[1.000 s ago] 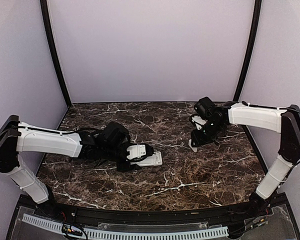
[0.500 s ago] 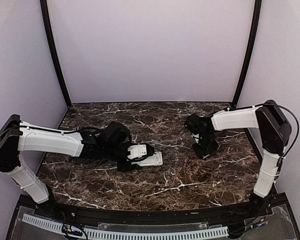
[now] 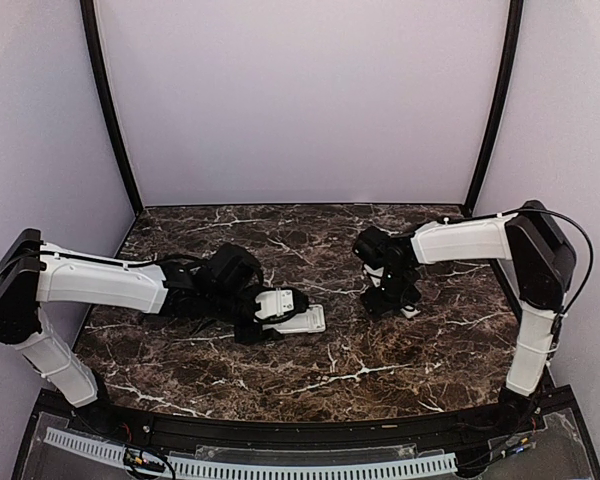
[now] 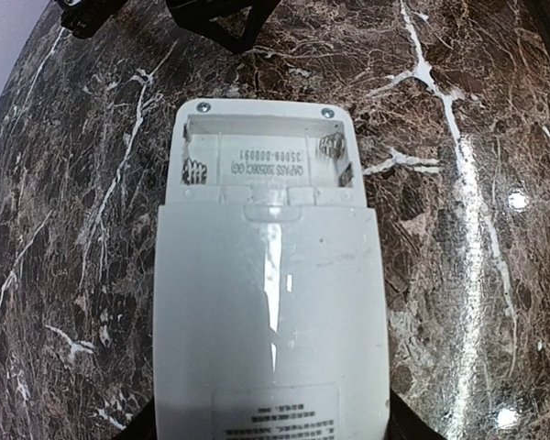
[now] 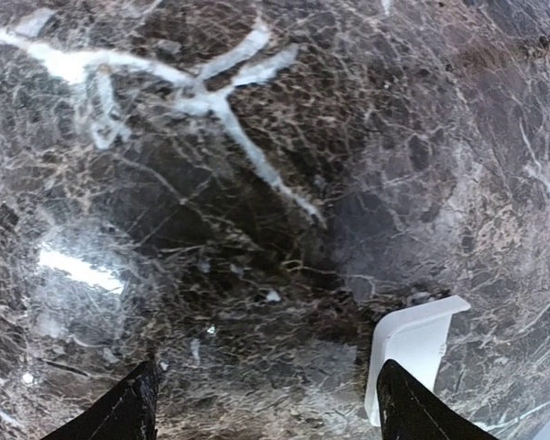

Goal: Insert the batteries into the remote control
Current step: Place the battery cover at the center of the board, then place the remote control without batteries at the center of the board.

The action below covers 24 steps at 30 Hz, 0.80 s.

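Note:
The left gripper moves back toward the black bar next and releases the remote (image 3: 305,320) on the clear marble there, as its empty battery compartment already faces up.
The remote control (image 4: 270,302) is back side up above the marble table, held at its near end between my left gripper's (image 4: 270,431) fingers. Its battery compartment (image 4: 266,165) at the far end is uncovered and empty, with its springs showing. In the top view the left gripper (image 3: 278,312) and the remote (image 3: 305,320) sit left of centre. My right gripper (image 5: 266,408) is open and empty, low over the marble. A small white cover piece (image 5: 412,353) lies by its right finger. It also shows in the top view (image 3: 410,312), beside the right gripper (image 3: 385,298). No batteries are in view.
The dark marble table (image 3: 360,360) is walled by pale panels at the back and sides. A black rail runs along its front edge (image 3: 280,430). The right arm's dark links show at the top of the left wrist view (image 4: 220,18).
My right arm has swung left toward the table's middle and its gripper has dropped close to the marble. The left arm and the remote have not moved.

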Motion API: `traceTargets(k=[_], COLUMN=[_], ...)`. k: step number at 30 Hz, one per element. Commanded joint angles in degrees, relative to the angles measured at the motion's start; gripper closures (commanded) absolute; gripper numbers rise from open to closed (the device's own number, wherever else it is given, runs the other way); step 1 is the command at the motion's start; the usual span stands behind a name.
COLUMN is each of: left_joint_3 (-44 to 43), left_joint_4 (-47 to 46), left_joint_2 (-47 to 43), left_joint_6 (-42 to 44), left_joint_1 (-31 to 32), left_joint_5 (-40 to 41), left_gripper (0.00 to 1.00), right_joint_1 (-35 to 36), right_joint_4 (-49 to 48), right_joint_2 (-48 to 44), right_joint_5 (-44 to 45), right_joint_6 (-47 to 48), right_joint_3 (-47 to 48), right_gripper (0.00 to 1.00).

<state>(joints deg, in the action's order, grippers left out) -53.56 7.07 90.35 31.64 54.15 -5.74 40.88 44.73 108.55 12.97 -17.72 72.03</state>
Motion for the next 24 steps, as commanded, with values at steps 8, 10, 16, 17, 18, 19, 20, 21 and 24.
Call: traceTargets(k=[8, 10, 16, 17, 18, 19, 20, 21, 24], left_joint_3=[-6.76, -7.85, -9.52, -10.07, -10.29, -10.81, -10.92, -10.97, -10.27], left_joint_4=[11.7, 12.91, 13.23, 13.5, 13.67, 14.07, 14.18, 14.24, 13.97], left_joint_2=[7.35, 9.28, 12.54, 12.91, 13.73, 14.08, 14.75, 15.14, 15.29], left_joint_6=[0.39, 0.09, -2.44, -2.84, -3.61, -3.78, -4.02, -3.82, -3.31], left_joint_1=[0.66, 1.11, 1.65, 1.66, 1.79, 1.86, 2.19, 2.28, 2.59], left_joint_5=[-12.03, -12.71, -10.52, -10.1, -10.01, -9.76, -9.52, -9.09, -9.11], left_gripper=[1.0, 0.99, 0.8, 0.72, 0.64, 0.59, 0.48, 0.44, 0.31], right_joint_1=[-0.1, -0.1, -0.1, -0.1, -0.1, -0.1, -0.1, -0.11, -0.1], right_joint_4=[-10.39, -10.96, -10.72, -11.03, -11.33, -11.52, -11.63, -11.72, -11.77], right_joint_2=[-11.68, -12.5, -11.97, -11.98, -12.01, -11.92, -11.88, -11.81, -11.81], right_joint_5=[-9.25, -9.97, -10.11, -10.35, -10.52, -10.63, -10.66, -10.68, -10.98], right_joint_6=[0.87, 0.6, 0.07, -0.07, -0.09, -0.19, -0.33, -0.43, -0.4], right_joint_3=[-5.31, -6.05, -7.17, -7.39, -7.6, -7.77, -7.85, -7.91, -7.87], right_gripper=[0.22, 0.22, 0.23, 0.23, 0.23, 0.24, 0.24, 0.24, 0.24])
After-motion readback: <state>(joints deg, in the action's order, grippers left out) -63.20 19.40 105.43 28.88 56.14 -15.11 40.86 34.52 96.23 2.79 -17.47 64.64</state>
